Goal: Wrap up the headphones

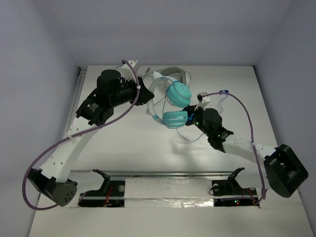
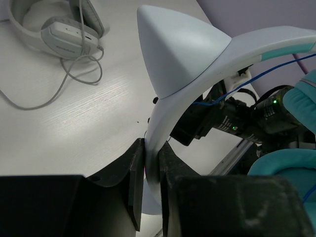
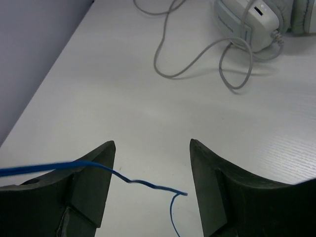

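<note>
The thin blue cable still runs loose past the spread fingers, so my right gripper should lower, draw back and close on it below the headphones' cups.
The teal headphones hang above the table's middle, both round cups close together. My left gripper is shut on their pale headband and holds them up. The headband is pinched between the fingers in the left wrist view. My right gripper is open, right beside the lower teal cup. The thin blue cable crosses between its spread fingers without being pinched. It also trails on the table below the cups.
Grey-white headphones with a grey cable lie on the table at the back, behind the teal pair. A metal rail runs along the near edge by the arm bases.
</note>
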